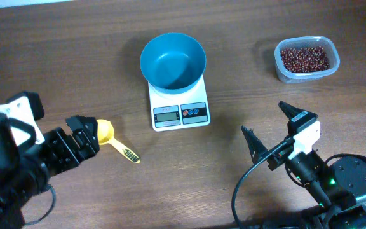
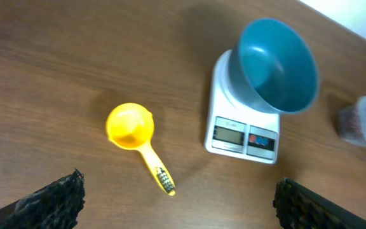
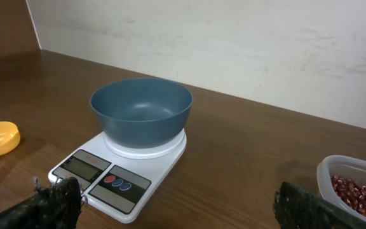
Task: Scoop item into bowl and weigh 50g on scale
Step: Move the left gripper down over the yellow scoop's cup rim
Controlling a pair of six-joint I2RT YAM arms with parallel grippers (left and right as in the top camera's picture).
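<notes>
The left gripper next lowers the open fingers to the yellow scoop's cup below, astride its rim farthest from the scale point(image 2: 109, 129). A side of the cup stands up there.
The teal-blue bowl point(image 1: 173, 62) stands empty on the white scale point(image 1: 179, 112); both also show in the left wrist view point(image 2: 277, 63) point(image 2: 243, 133) and the right wrist view point(image 3: 142, 109) point(image 3: 110, 181). The red-brown beans point(image 1: 304, 58) lie in a clear tub point(image 1: 307, 74) at the back right, also in the right wrist view point(image 3: 359, 194). A yellow scoop point(image 1: 112, 138) lies on the table left of the scale, also in the left wrist view point(image 2: 135, 135). My left gripper point(image 1: 81, 141) point(image 2: 180, 203) is open just left of the scoop. My right gripper point(image 1: 272, 130) point(image 3: 176, 207) is open and empty at the front right.
The dark wooden table point(image 1: 56, 51) carries everything. A pale wall point(image 3: 234, 38) rises behind the table in the right wrist view. The right arm's black cable point(image 1: 243, 184) loops near the front edge.
</notes>
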